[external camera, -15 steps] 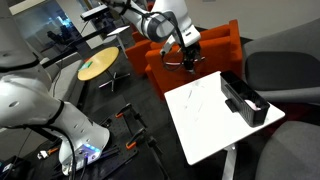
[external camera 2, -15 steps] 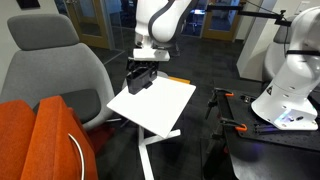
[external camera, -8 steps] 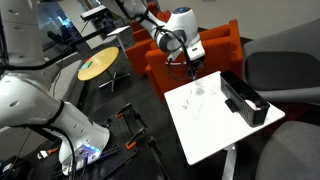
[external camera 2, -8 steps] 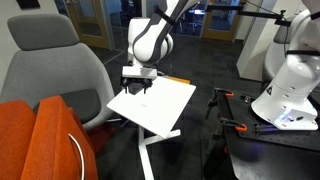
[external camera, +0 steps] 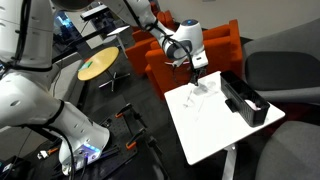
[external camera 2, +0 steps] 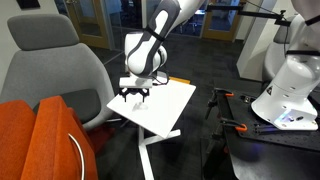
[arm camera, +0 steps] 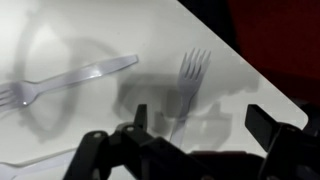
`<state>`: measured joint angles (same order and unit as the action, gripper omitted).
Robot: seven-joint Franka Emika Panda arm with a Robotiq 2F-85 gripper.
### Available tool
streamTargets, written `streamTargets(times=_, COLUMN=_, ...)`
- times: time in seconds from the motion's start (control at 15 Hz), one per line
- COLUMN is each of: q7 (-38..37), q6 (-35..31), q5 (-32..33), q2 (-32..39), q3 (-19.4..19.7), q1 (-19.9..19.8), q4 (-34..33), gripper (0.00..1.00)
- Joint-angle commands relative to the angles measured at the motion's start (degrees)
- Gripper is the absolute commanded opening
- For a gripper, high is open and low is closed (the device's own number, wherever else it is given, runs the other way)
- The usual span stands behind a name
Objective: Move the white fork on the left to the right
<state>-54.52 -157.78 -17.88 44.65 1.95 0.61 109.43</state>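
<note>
I should next lower my open gripper and close it across the handle of the fork (arm camera: 184,113) by the table edge, since it is below, lined up between my fingers.
Three pale translucent white forks lie on the white table (arm camera: 90,130). One fork (arm camera: 75,78) lies crosswise at the left of the wrist view, tines pointing left. Another fork (arm camera: 192,70) has its tines away from me and its handle runs down between my fingers. My gripper (arm camera: 202,122) hovers low over that handle, open, with nothing held. In both exterior views the gripper (external camera: 197,84) (external camera 2: 135,94) hangs just above the table's corner; the forks are too faint to make out there.
A black box-like holder (external camera: 245,102) stands on the table's far side. The table edge (arm camera: 245,60) runs diagonally close to the forks, with dark floor beyond. An orange sofa (external camera: 215,50), grey chairs (external camera 2: 50,70) and my own white base (external camera 2: 290,80) surround the small table (external camera 2: 160,108).
The arm has swung in over the table corner and dropped lower toward its surface. The jaws have stayed open.
</note>
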Motion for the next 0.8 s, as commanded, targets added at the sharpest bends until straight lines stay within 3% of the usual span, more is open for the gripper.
streamTargets(times=0.0, q7=-2.0, q6=2.9, q5=-0.5, q2=2.0, q3=2.2, q1=2.0, q4=-3.0, gripper=1.00)
streamTargets(times=0.6, q7=-6.1, q6=3.5, q5=0.4, q2=5.8, q3=5.5, q1=4.9, q4=-6.2, gripper=1.00)
streamTargets(times=0.67, q7=-6.4, q6=3.6, q5=0.5, q2=6.0, q3=5.5, q1=5.0, q4=-6.3, gripper=0.75)
streamTargets(times=0.73, q7=-6.4, q6=3.7, q5=0.6, q2=6.2, q3=5.6, q1=5.0, q4=-6.5, gripper=0.74)
